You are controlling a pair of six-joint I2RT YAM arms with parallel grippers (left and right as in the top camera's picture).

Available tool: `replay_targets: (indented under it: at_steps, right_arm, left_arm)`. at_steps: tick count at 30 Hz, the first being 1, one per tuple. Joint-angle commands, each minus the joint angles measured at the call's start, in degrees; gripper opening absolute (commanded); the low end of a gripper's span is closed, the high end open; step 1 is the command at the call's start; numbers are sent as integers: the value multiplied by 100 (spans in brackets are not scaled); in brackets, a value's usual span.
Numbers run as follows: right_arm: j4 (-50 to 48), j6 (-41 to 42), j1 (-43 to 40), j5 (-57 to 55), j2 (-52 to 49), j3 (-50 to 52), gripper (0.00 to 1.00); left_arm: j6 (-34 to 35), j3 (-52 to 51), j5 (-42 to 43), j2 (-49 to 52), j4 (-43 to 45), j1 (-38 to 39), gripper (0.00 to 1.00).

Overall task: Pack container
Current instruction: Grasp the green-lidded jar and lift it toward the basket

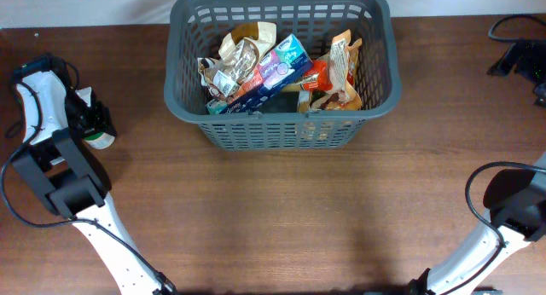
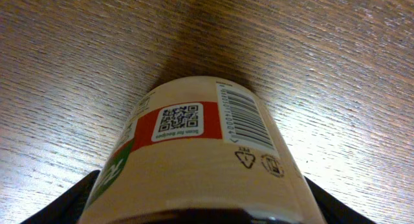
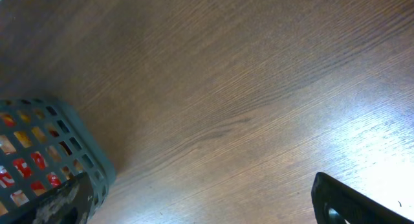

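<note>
The free gap by the blue box is to the right of my left gripper in the overhead view, so I will lift over the basket's rim and lower the jar (image 2: 194, 159) in.
The container (image 1: 183, 90) is a large dark grey slotted basket at the back centre of the wooden table. It holds several grocery packets, among them a blue box (image 1: 275, 71) and orange snack bags (image 1: 339, 69). Its corner also shows in the right wrist view (image 3: 71, 140). My left gripper (image 1: 94, 123) (image 2: 194, 214) is at the far left, shut on a small jar (image 2: 194, 159) with a beige label, QR code and barcode. The jar's green lid (image 1: 101, 141) shows from overhead. My right gripper (image 3: 200, 204) is open and empty, high over the table right of the basket.
A black cable and my right gripper are at the back right corner. The right arm's elbow and forearm are at the right edge. The left arm (image 1: 68, 188) stretches along the left side. Bare wood lies in front of the basket.
</note>
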State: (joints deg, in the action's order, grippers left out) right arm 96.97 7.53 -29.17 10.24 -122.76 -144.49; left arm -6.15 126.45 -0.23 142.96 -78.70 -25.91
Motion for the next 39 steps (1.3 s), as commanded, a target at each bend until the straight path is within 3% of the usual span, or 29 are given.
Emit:
replay_targets:
  at_steps: [1,3,7,11,13,19,27,33,39]
  right_arm:
    - [37,31,-11,55,-20,-4,99]
    - [35,31,-11,55,-20,-4,99]
    - [35,31,-11,55,-20,-4,99]
    - [35,33,-11,111,-20,-4,99]
    - [35,33,-11,210,-20,-4,99]
    - [35,31,-11,271,-20,-4,99]
    - [35,31,-11,269,-20,-4,99]
    - [35,31,-11,269,-20,-4,99]
    - [35,31,-11,269,-20,-4,99]
  left_arm:
    - [9,0,118,50,42,-42,29]
    - [4,203,151,46,-72,-39,19]
    - [-173,1106,149,26,-592,-2,12]
    - [-247,2999,153,-74,-1486,155,9]
    - [-275,3742,153,-157,-1692,273,2]
    - [-522,5324,155,-634,-1799,944,2]
    - [-2251,5333,190,-1613,-1722,2629,2]
    - [-3770,5149,1552,-1633,-1799,3711,2]
    - [-4188,4354,1532,-1633,-1799,4367,2]
